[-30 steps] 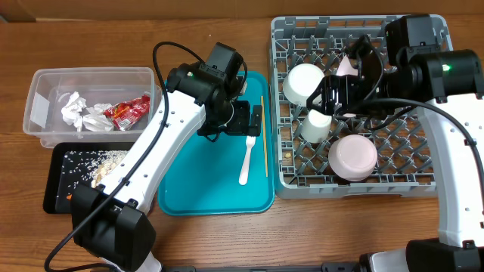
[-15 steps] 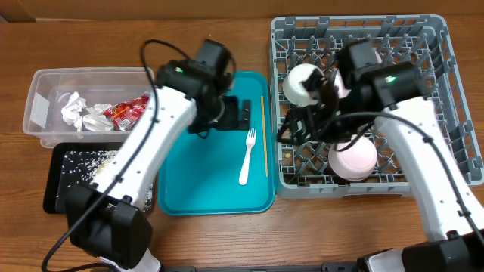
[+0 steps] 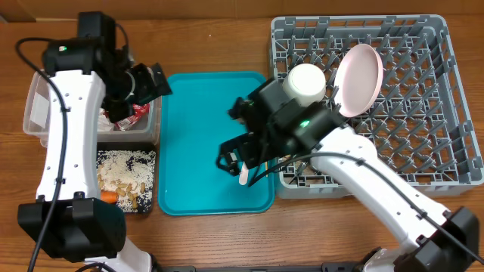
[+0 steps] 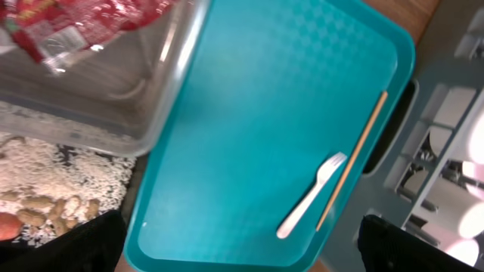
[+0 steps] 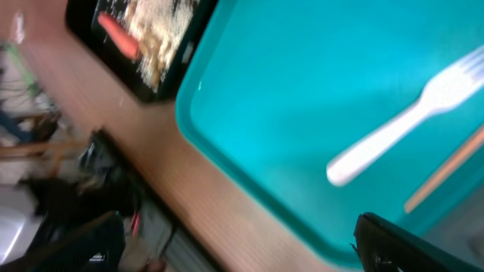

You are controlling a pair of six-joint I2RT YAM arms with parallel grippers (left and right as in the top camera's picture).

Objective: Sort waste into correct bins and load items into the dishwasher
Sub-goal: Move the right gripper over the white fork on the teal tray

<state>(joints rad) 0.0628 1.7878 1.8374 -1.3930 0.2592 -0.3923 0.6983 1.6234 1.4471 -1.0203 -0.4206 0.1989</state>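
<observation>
My right gripper turns in line with the fork and lowers onto the handle point(image 3: 243, 169) point(image 5: 409, 119) beside its head next, since the fork lies slanted.
A white plastic fork point(image 4: 310, 196) and a thin wooden chopstick point(image 4: 352, 170) lie at the right side of the teal tray point(image 3: 197, 143). My right gripper point(image 3: 242, 162) hovers open high above the fork point(image 5: 401, 128) with nothing between its fingers; the chopstick point(image 5: 446, 170) lies beside it. My left gripper point(image 3: 147, 83) is open and empty over the right end of the clear tub point(image 3: 38, 106), which holds a red wrapper point(image 4: 76, 19). The black tray point(image 3: 151, 204) carries rice point(image 3: 121, 170) and a carrot point(image 3: 110, 198). In the grey rack point(image 3: 423, 113) stand a pink plate point(image 3: 357, 79) and a white bowl point(image 3: 305, 83).
The teal tray's left and middle are bare. My right arm lies across the rack's front left corner and hides what is beneath it. Wooden table point(image 3: 227, 234) runs along the front edge.
My left arm has swung from the teal tray to the clear tub. My right arm has left the rack and come down over the fork on the teal tray.
</observation>
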